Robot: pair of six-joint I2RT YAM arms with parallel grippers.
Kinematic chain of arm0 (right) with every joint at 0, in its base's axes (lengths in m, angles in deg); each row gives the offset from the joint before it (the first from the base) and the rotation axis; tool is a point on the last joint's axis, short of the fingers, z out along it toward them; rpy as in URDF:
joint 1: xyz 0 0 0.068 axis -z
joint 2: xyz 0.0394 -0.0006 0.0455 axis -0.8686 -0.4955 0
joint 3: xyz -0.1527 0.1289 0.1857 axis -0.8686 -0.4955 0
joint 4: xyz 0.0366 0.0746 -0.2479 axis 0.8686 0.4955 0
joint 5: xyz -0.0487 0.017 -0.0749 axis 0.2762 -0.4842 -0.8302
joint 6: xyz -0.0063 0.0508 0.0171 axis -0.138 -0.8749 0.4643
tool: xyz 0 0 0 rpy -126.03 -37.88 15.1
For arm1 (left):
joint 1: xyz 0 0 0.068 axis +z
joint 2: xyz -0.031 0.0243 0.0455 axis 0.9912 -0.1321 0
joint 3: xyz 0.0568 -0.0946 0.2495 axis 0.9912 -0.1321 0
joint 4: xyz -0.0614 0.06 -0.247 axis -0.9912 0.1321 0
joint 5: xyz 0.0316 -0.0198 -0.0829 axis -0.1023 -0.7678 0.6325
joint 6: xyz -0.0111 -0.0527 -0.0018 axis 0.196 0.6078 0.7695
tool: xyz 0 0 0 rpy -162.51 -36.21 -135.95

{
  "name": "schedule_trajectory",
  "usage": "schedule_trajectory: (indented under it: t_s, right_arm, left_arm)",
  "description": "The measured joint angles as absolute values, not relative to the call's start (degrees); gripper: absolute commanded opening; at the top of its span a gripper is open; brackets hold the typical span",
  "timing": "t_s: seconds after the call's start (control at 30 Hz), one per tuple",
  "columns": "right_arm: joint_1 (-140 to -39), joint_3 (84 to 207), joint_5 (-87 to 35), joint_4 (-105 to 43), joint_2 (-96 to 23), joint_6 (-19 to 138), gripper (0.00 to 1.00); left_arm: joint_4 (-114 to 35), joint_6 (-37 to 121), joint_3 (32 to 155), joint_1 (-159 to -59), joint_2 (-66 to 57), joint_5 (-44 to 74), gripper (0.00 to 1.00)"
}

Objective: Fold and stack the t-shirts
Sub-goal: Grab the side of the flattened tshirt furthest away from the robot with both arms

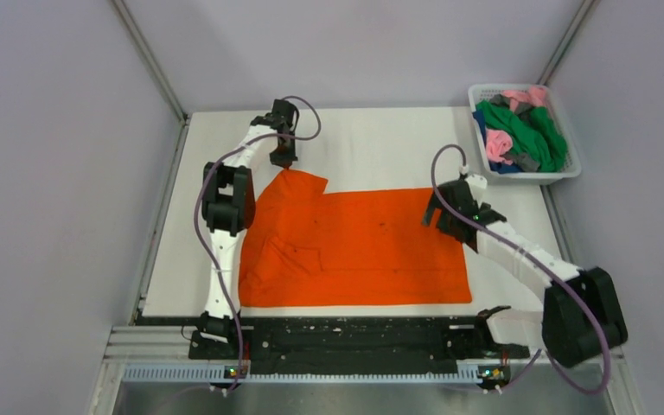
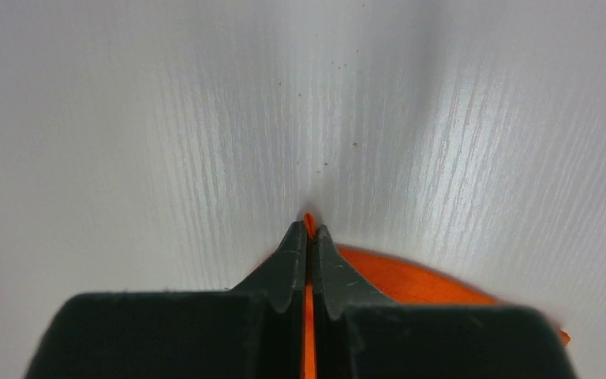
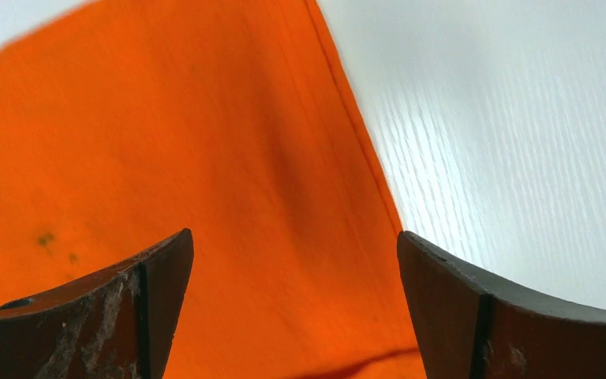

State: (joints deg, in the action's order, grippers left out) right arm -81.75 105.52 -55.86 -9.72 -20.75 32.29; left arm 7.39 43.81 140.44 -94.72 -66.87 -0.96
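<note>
I need to move my right gripper outward, then down onto the shirt's far corner by the basket, as its open fingers hover short of that corner.
The orange t-shirt (image 1: 354, 246) lies spread flat across the middle of the white table. My left gripper (image 1: 284, 162) is at its far-left sleeve corner, shut on the cloth; in the left wrist view a thin orange edge (image 2: 309, 316) is pinched between the closed fingers (image 2: 288, 257), with more orange cloth (image 2: 410, 280) to the right. My right gripper (image 1: 439, 207) hovers over the shirt's far-right corner, open and empty; in the right wrist view its two fingers (image 3: 154, 272) stand wide apart over the orange cloth (image 3: 205, 181) and its hem. Green, pink, blue and grey shirts (image 1: 523, 134) are piled in the basket.
The white mesh basket (image 1: 572, 169) stands at the table's far right corner. Bare white tabletop (image 1: 380, 143) lies behind the shirt and along its right side (image 3: 505, 158). A metal rail (image 1: 337, 333) and the arm bases run along the near edge.
</note>
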Motion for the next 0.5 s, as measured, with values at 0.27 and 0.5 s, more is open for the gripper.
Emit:
schedule_trajectory:
  t_s: [0.27,0.5]
  right_arm:
    - [-77.5,126.7,-57.6,-14.3,-44.7,31.8,0.89]
    - [-72.3,137.6,-58.4,-14.8,-58.6,33.6,0.76]
  left_arm:
    - [6.0,43.9,138.8,-94.7,-65.9,-1.1,0.0]
    - [5.9,44.1,138.6,-94.9,-65.8,-1.9,0.0]
